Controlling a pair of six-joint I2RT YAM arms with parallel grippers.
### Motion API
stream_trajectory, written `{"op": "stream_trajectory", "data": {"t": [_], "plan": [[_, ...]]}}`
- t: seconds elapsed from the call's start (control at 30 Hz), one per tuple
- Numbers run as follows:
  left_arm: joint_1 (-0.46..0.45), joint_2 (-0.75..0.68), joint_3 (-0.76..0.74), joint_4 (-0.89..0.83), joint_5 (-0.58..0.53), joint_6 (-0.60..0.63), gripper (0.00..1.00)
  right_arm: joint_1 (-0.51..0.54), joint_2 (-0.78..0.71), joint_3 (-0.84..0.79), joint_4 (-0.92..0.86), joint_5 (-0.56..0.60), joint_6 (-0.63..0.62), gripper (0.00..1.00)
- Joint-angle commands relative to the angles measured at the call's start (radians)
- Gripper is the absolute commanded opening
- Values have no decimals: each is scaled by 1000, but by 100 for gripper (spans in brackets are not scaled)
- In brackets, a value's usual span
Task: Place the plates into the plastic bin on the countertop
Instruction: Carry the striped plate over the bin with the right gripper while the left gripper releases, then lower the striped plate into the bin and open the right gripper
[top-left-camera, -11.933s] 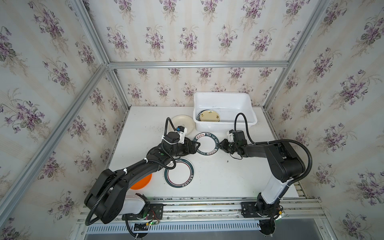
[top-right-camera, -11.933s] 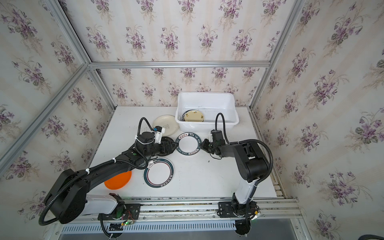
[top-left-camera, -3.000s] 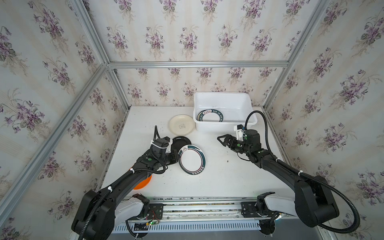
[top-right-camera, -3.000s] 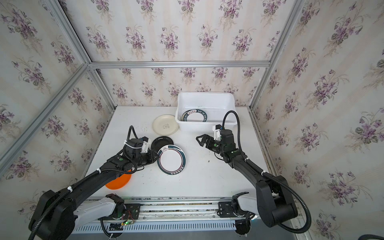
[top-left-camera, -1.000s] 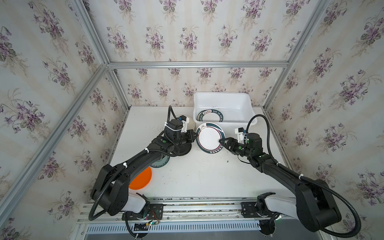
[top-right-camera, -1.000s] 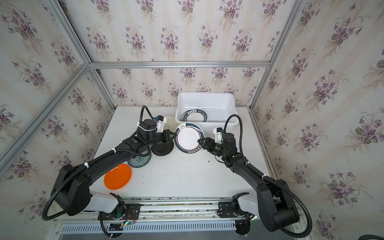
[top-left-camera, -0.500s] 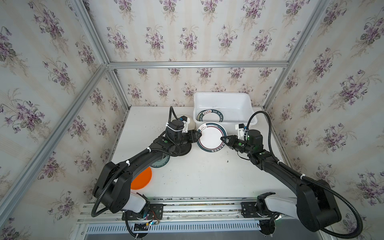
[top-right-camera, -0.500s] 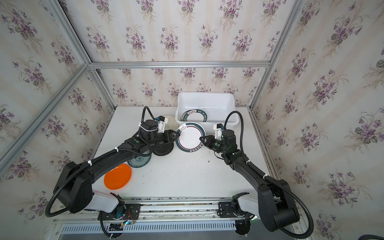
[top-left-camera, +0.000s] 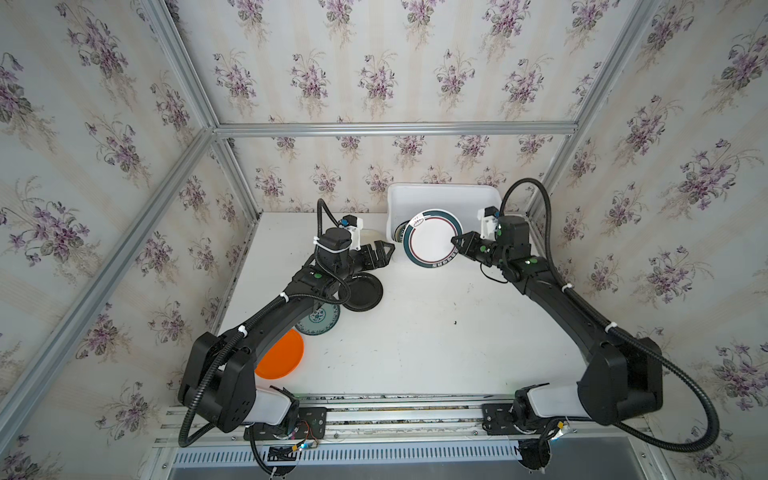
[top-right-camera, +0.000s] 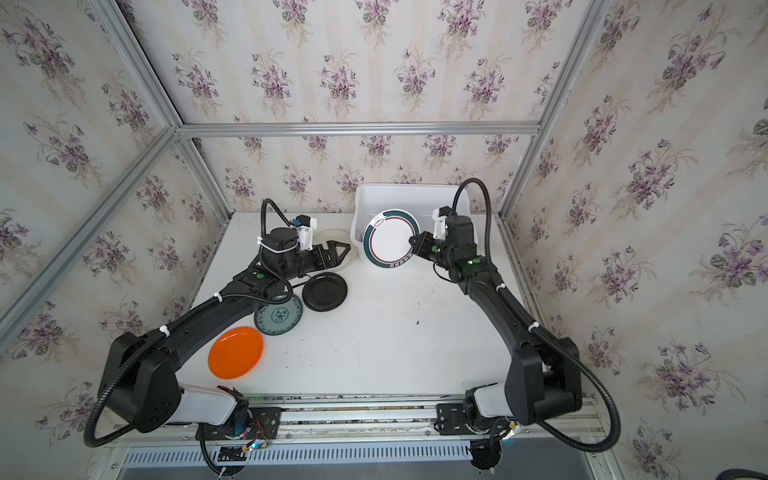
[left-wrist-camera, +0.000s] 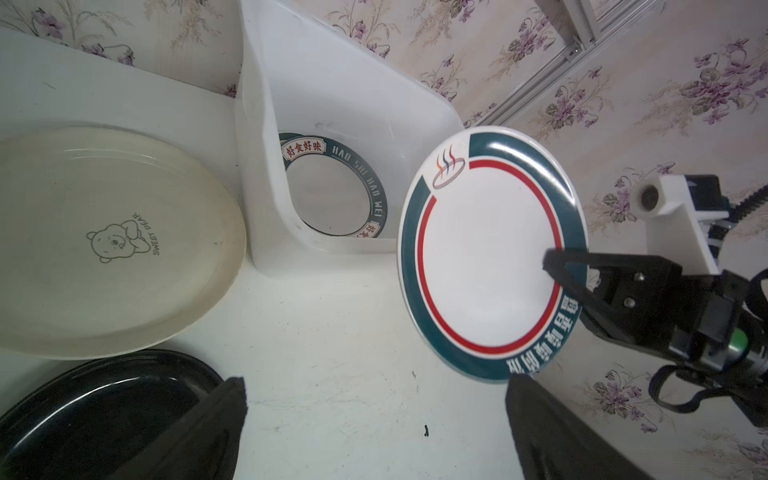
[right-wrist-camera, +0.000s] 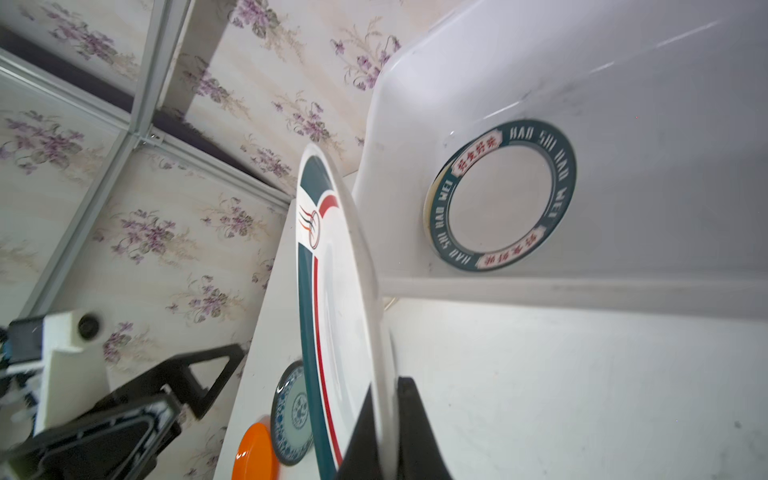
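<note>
The white plate is still hanging before the bin's front side, so the robot's right gripper should next move outward past that side and down over the lettered-rim plate (top-left-camera: 400, 232) (right-wrist-camera: 500, 195) to release the white plate.
My right gripper (top-left-camera: 455, 243) (right-wrist-camera: 384, 399) is shut on the rim of a white plate with teal and red rings (top-left-camera: 432, 241) (left-wrist-camera: 490, 257). It holds the plate tilted on edge above the countertop (top-left-camera: 415, 332), at the front wall of the plastic bin (top-left-camera: 440, 193). A lettered-rim plate (right-wrist-camera: 500, 195) lies inside the bin. My left gripper (top-left-camera: 384, 253) (left-wrist-camera: 376, 388) stands open and empty just left of the held plate. Below it lie a cream plate (left-wrist-camera: 104, 241) and a black plate (top-left-camera: 361, 291).
A teal-patterned plate (top-left-camera: 322, 322) and an orange plate (top-left-camera: 280, 353) lie on the left of the countertop, partly under my left arm. Papered walls and aluminium rails (top-left-camera: 395, 129) close in the back and sides. Small dark specks (top-left-camera: 456, 322) dot the tabletop.
My left gripper has opened and let go of the ringed plate. My right gripper has shut on the plate's rim and lifted it closer to the bin.
</note>
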Motion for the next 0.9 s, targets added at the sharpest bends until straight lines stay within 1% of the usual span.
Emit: {"op": "stream_trajectory", "data": {"t": [0.0, 0.23, 0.4, 0.47, 0.57, 0.73, 0.87], "plan": [[26, -14, -1, 18, -37, 7, 100, -29, 103, 136, -35, 38, -92, 0], [83, -18, 10, -3, -58, 5, 100, -57, 438, 448, -52, 14, -82, 0], [98, -24, 33, -30, -74, 29, 99, -60, 675, 668, -163, 11, -86, 0], [100, -28, 35, -46, -90, 39, 99, -60, 756, 739, -188, -10, -80, 0], [104, -28, 31, -57, -102, 43, 100, -58, 838, 808, -220, -15, -82, 0], [113, -10, 32, -64, -100, 37, 99, -56, 901, 866, -280, 17, -119, 0], [120, 12, 40, -64, -96, 36, 100, -47, 951, 934, -376, 56, -150, 0]]}}
